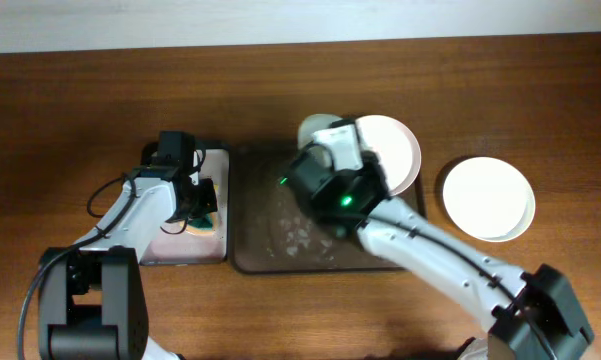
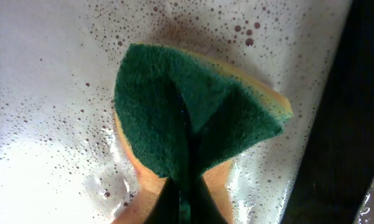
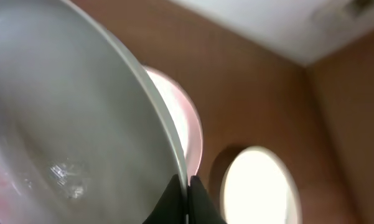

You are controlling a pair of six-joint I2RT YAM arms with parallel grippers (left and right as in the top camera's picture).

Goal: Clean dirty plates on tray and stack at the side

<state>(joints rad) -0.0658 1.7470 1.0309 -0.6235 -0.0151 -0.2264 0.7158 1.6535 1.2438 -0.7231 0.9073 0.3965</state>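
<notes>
The plate in my right gripper swings to the right in the overhead view next and comes down over a white plate (image 3: 260, 189) beside the brown tray.
My right gripper (image 1: 327, 152) (image 3: 188, 183) is shut on the rim of the pale green-white plate (image 1: 314, 128) (image 3: 68, 124) and holds it tilted over the far edge of the dark brown tray (image 1: 265, 235). A white plate (image 1: 395, 150) (image 3: 188, 121) lies just right of it at the tray's far right corner. Another white plate (image 1: 487, 197) (image 3: 258, 186) lies on the table to the right. My left gripper (image 1: 201, 203) (image 2: 185, 186) is shut on a green and yellow sponge (image 1: 206, 222) (image 2: 187, 118), pressing it into foam.
The sponge sits in a small pinkish-white, black-rimmed tray (image 1: 170, 245) (image 2: 37, 93) full of soapy foam, left of the brown tray. Foam patches (image 1: 298, 240) lie on the brown tray's floor. The wooden table (image 1: 80, 100) runs all around.
</notes>
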